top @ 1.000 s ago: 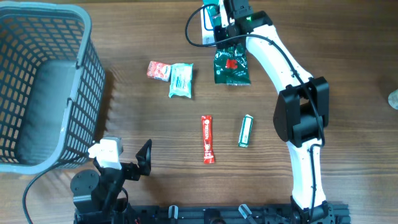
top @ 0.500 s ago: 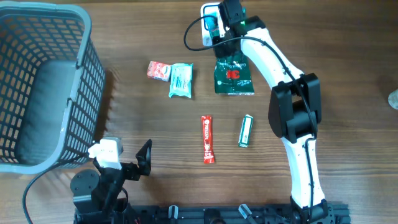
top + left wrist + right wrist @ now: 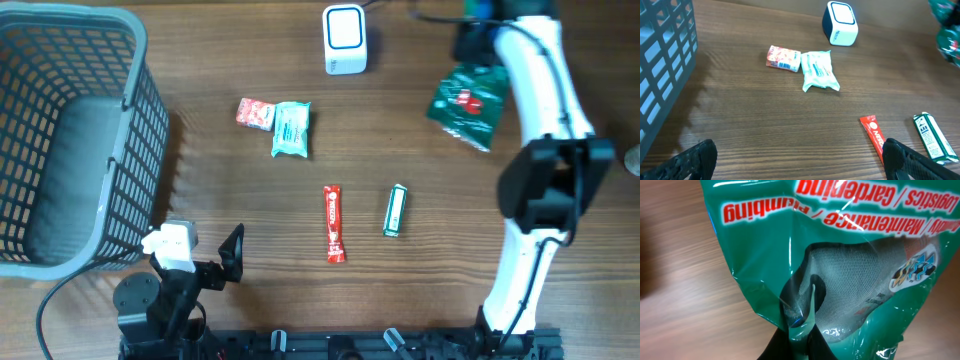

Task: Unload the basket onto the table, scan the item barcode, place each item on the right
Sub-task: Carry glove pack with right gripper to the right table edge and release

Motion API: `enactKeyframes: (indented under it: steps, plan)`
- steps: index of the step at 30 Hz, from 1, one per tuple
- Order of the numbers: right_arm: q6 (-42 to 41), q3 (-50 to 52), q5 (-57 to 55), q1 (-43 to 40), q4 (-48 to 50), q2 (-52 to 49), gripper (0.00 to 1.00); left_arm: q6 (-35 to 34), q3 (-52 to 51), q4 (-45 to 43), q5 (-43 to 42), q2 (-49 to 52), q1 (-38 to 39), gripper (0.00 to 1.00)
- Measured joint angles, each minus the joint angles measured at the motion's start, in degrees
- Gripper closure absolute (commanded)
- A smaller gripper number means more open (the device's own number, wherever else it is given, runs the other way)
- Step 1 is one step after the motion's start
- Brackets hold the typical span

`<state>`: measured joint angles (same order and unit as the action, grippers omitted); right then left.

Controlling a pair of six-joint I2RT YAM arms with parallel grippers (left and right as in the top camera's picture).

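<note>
The robot's right gripper will next move the packet down and to the gripper's right in the overhead view and let go of it there, since the wood there is empty.
The green glove packet point(image 3: 465, 108) hangs above the table at the far right, and my right gripper point(image 3: 477, 55) is shut on its top edge. In the right wrist view the dark fingertips pinch a fold of the green packet point(image 3: 840, 245) at my right gripper point(image 3: 802, 336). The white barcode scanner point(image 3: 345, 38) stands at the back centre, well left of the packet. My left gripper point(image 3: 200, 262) rests near the front left, open and holding nothing. In its own view the left gripper point(image 3: 800, 165) has bare wood between its fingers point(image 3: 696, 160).
A grey basket point(image 3: 120, 90) fills the left side. An orange packet point(image 3: 255, 113) and a pale green wipes pack point(image 3: 291, 128) lie mid-table. A red stick packet point(image 3: 334, 223) and a small green stick packet point(image 3: 396, 210) lie nearer the front.
My right arm has swung away from the scanner to the far right, carrying the green packet with it. The left arm has not moved.
</note>
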<state>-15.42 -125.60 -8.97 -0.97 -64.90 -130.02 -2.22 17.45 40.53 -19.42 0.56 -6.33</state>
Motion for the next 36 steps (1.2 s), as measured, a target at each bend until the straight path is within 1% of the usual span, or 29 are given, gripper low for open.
enactKeyframes:
  steps: [5, 6, 7, 8, 9, 10, 11, 12, 13, 16, 20, 22, 24, 28, 30, 33, 36]
  plan:
    - [0.22, 2.62, -0.57, -13.46, 4.39, -1.73, 0.95, 0.0, 0.0, 0.0, 0.0, 0.0, 0.0, 0.0]
    - [0.26, 2.67, -0.55, -15.3, 4.59, -2.29, 0.92, 0.02, 0.0, 0.02, 0.0, 0.0, 0.0, 0.0]
    - [0.26, 2.86, -0.66, -18.38, 5.4, -3.52, 0.86, 0.02, 0.0, 0.02, 0.0, 0.0, 0.0, 0.0]
    - [0.28, 2.99, -0.74, -20.63, 6.1, -4.61, 0.83, 0.02, 0.0, 0.02, 0.0, 0.0, 0.0, 0.0]
    - [0.28, 3.32, -0.76, -22.67, 6.99, -5.53, 0.76, 0.0, 0.0, 0.02, 0.0, 0.0, 0.0, 0.0]
    - [0.46, 3.54, -0.76, -24.06, 7.39, -6.1, 0.43, 0.0, 0.0, 0.02, 0.0, 0.0, 0.0, 0.0]
    - [0.59, 3.65, -0.72, -25.42, 7.56, -6.54, 0.27, 0.02, 0.0, 0.02, 0.0, 0.0, 0.0, 0.0]
    - [0.5, 3.65, -0.63, -25.88, 7.82, -6.6, 0.04, 0.02, 0.0, 0.02, 0.0, 0.0, 0.0, 0.0]
    - [1.05, 3.65, 0.5, -26.4, 8.17, -6.6, 0.0, 0.0, 0.0, 0.02, 0.0, 0.0, 0.0, 0.0]
    - [2.45, 3.56, 6.84, -26.86, 8.02, -6.6, 0.0, 0.02, 0.0, 0.02, 0.0, 0.0, 0.0, 0.0]
    - [2.71, 2.8, 19.52, -25.55, 5.88, -5.97, 0.01, 0.02, 0.0, 0.02, 0.0, 0.0, 0.0, 0.0]
    - [2.69, 2.8, 23.19, -24.39, 3.3, -4.83, 0.01, 0.02, 0.0, 0.0, 0.0, 0.0, 0.0, 0.0]
    - [2.71, 2.8, 26.8, -21.73, -1.53, -1.36, 0.0, 0.0, 0.0, 0.02, 0.0, 0.0, 0.0, 0.0]
    - [1.97, 2.27, 29.18, -16.5, -10.54, 5.55, 0.0, 0.0, 0.0, 0.02, 0.0, 0.0, 0.0, 0.0]
    - [0.87, 1.44, 29.97, -12.96, -16.76, 8.04, 0.0, 0.0, 0.0, 0.02, 0.0, 0.0, 0.0, 0.0]
    - [0.04, 1.38, 29.44, -7.43, -24.3, 8.5, 0.0, 0.0, 0.0, 0.02, 0.0, 0.0, 0.0, 0.0]
    - [-0.39, 2.47, 26.6, -0.66, -27.04, 8.5, 0.0, 0.0, 0.0, 0.02, 0.0, 0.0, 0.0, 0.0]
